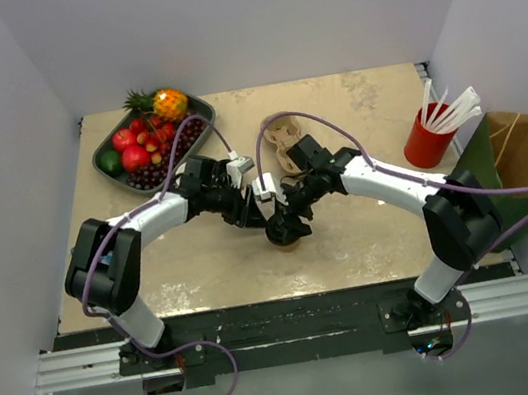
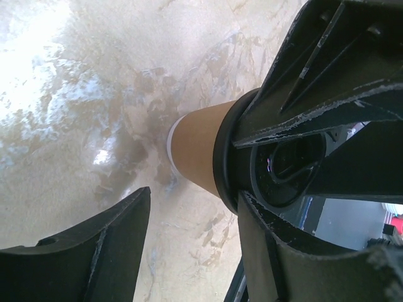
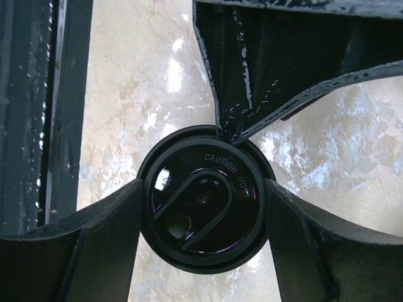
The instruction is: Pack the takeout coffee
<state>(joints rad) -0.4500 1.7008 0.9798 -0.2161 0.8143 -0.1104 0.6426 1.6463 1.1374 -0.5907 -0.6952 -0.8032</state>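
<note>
I will bring the cup to the tabletop between the tray and the carrier, outward of my right gripper and to its left in the top view, and release it there.
One takeout coffee [image 1: 286,239], a tan paper cup with a black lid, stands on the table between the two arms. In the right wrist view its lid [image 3: 201,201] reads "CAUTION HOT". My right gripper [image 3: 203,185] hangs over it, a finger pressed on each side of the lid. The left gripper [image 2: 195,195] comes in low from the left with its jaws apart. The cup's tan wall [image 2: 198,154] lies just past its tips. One of the left fingers [image 3: 264,69] touches the lid's far rim.
A pulp cup carrier [image 1: 283,143] lies just behind the grippers. A dark tray of fruit [image 1: 109,178] sits at the back left, a red cup of white straws [image 1: 425,142] at the right, and a green paper bag [image 1: 526,159] with a brown inside at the table's right edge.
</note>
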